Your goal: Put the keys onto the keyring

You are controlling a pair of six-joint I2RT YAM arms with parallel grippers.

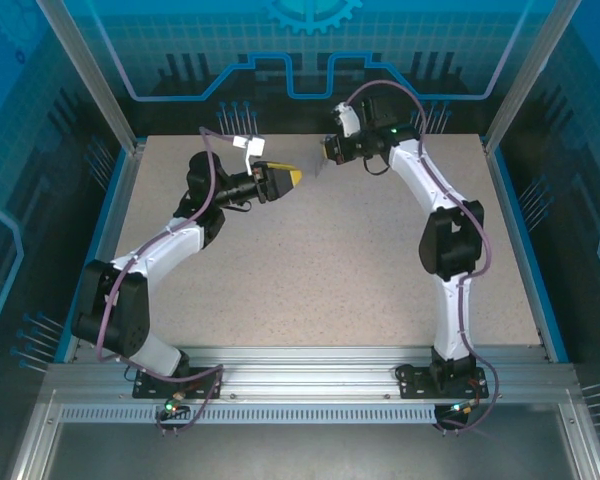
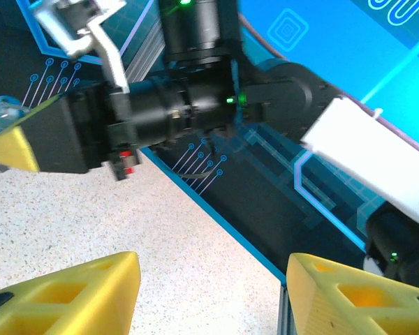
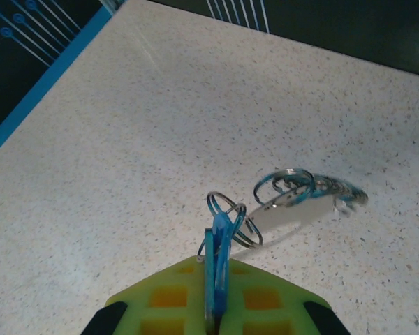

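The right gripper moves back and down to the bare middle of the tabletop next and releases the blue keys (image 3: 218,237), since the keyring still hangs in air.
My right gripper (image 3: 215,259) is shut on the keyring's blue loop (image 3: 218,237), which stands edge-on between its yellow-green fingers. Silver split rings (image 3: 229,208) and a short chain (image 3: 333,188) hang forward from the loop above the speckled table. A pale silver plate (image 3: 293,213) with blurred blue at its ring end dangles there; it is part of the keyring. From above, the keyring (image 1: 315,169) glints between both grippers. My left gripper (image 1: 292,177) faces it from the left, its yellow fingers (image 2: 91,293) spread wide with nothing between them. The right gripper's finger (image 2: 14,145) shows at the left.
The table (image 1: 310,280) is bare speckled beige with a blue rim (image 2: 227,230) and dark patterned walls behind it. The right arm's black wrist (image 2: 174,105) and white link (image 2: 377,153) hang close in front of my left gripper. An aluminium rail (image 1: 300,358) runs along the near edge.
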